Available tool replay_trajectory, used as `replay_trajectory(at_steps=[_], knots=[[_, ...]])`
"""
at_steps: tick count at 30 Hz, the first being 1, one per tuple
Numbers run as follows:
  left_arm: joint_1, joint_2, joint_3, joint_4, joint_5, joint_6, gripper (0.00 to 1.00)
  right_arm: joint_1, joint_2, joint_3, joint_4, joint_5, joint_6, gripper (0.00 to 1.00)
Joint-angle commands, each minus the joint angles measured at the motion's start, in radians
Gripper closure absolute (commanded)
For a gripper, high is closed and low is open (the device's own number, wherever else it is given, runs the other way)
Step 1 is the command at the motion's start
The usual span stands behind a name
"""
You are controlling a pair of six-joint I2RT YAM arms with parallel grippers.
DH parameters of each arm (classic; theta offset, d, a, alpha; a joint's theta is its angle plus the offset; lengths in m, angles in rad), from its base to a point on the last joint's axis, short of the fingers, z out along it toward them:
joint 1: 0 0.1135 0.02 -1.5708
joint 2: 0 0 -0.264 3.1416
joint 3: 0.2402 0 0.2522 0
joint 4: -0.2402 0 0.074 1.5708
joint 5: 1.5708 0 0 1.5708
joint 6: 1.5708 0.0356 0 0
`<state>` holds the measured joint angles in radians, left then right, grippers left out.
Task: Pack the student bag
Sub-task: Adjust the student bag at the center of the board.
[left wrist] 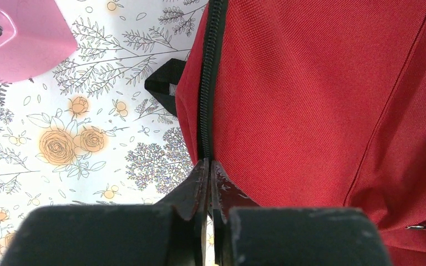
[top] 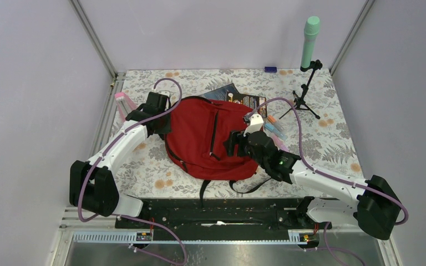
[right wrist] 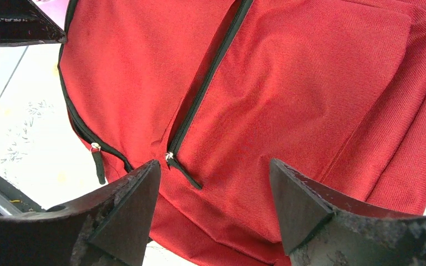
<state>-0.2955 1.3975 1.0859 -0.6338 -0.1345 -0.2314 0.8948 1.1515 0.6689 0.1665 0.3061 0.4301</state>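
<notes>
I should next move my right gripper to the left in the top view and outward, toward the black main zipper, because my left gripper already pinches that edge of the bag.
The student bag, a large red backpack with black zippers, lies flat in the middle of the flowered table. My left gripper is at the bag's left edge. In the left wrist view the left gripper is shut, and the bag's black main zipper runs in between the tips. My right gripper hangs open over the bag's right half. In the right wrist view the right gripper is just above the bag's red front, near the front pocket's zipper pull. The bag is already unzipped, with its flap lying closed.
A pink case lies left of the bag and shows in the left wrist view. Dark books stick out from behind the bag. Coloured pens lie at its right. A mint microphone on a black tripod stands at the back right.
</notes>
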Motion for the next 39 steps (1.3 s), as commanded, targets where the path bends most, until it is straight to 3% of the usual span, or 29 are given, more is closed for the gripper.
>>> replay_trajectory(at_steps=[1,12,22,28,39], knots=[[-0.011,-0.037,-0.001,0.04,-0.006,0.016,1.0,-0.005,-0.027,0.0,0.011,0.035,0.012,0.22],[-0.179,-0.222,-0.072,0.184,0.122,0.118,1.0,-0.005,-0.009,0.05,0.032,0.028,0.007,0.21],[-0.288,-0.252,-0.11,0.2,0.203,0.182,1.0,-0.005,0.226,0.279,0.104,-0.038,0.146,0.19],[-0.313,-0.251,-0.113,0.2,0.201,0.186,1.0,-0.005,0.403,0.499,0.029,-0.124,0.218,0.23],[-0.354,-0.246,-0.118,0.2,0.164,0.185,1.0,-0.007,0.609,0.64,-0.046,-0.174,0.286,0.28]])
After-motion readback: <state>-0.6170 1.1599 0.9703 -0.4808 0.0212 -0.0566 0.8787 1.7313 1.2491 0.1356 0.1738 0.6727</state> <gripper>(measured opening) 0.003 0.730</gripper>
